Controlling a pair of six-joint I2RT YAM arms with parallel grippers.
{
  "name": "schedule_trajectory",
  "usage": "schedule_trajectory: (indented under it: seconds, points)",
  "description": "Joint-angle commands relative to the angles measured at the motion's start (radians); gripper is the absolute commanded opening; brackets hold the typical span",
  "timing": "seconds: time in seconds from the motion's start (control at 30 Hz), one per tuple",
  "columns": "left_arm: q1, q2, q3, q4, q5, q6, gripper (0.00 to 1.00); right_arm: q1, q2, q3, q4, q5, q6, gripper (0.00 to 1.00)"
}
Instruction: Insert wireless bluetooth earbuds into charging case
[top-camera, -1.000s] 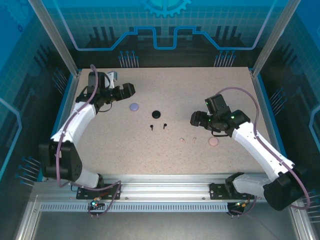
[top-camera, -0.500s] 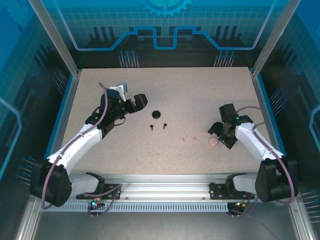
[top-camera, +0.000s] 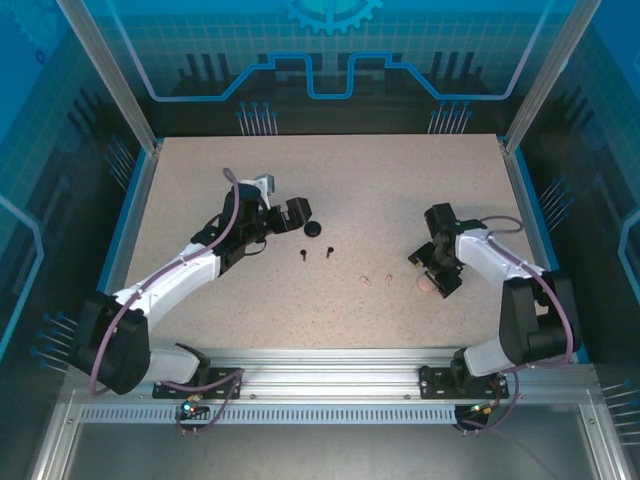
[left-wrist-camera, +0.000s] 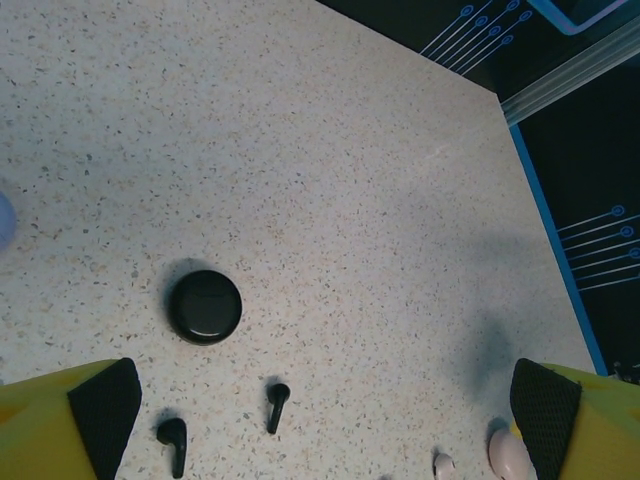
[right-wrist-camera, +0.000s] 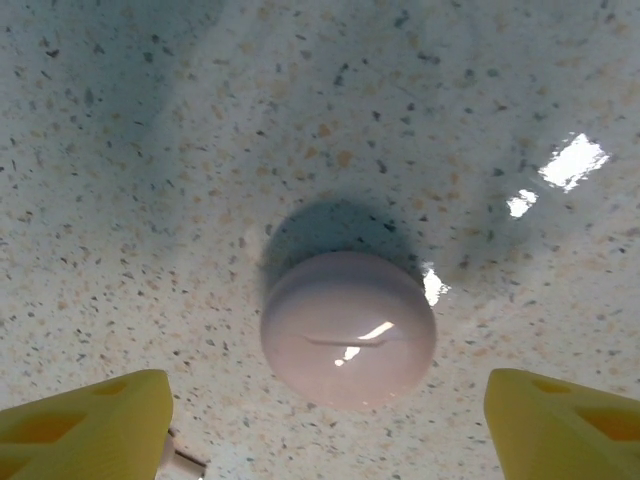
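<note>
The right gripper will next go straight down around the pink case and close on its opposite sides, as the case already lies between the spread yellow fingers.
A round black charging case lies mid-table, with two black earbuds just in front of it. My left gripper hovers open just left of that case. In the left wrist view the black case and black earbuds lie between my spread fingers. Two pale pink earbuds lie left of the pink case. My right gripper is open over the pink case, its yellow fingers standing apart on either side of it.
A lilac edge, probably another case, shows at the left border of the left wrist view. Blue rails bound the speckled table. The arm bases sit on the metal rail at the near edge.
My left gripper swept right from the back left corner, over the lilac case, to the black case. My right gripper swung over to the pink case and came down around it.
</note>
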Motion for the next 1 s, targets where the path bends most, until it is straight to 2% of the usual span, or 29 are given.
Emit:
schedule_trajectory:
  seconds: [0.0, 0.1, 0.2, 0.43, 0.97]
  points:
    - [0.000, -0.027, -0.011, 0.093, -0.034, -0.014, 0.99, 0.023, 0.036, 0.036, -0.032, 0.035, 0.042, 0.82]
    - [0.006, -0.059, -0.035, 0.102, -0.106, -0.076, 0.99, 0.027, 0.057, 0.042, -0.036, 0.046, 0.048, 0.82]
    - [0.032, -0.084, -0.059, 0.137, -0.096, -0.110, 0.99, 0.034, 0.069, 0.043, -0.044, 0.056, 0.056, 0.81]
    - [0.038, -0.080, 0.006, 0.044, -0.044, 0.014, 0.99, 0.043, 0.104, 0.046, -0.041, 0.070, 0.060, 0.80]
    - [0.038, -0.034, 0.083, -0.041, 0.044, 0.024, 0.99, 0.032, 0.192, 0.064, -0.011, 0.082, 0.009, 0.69]
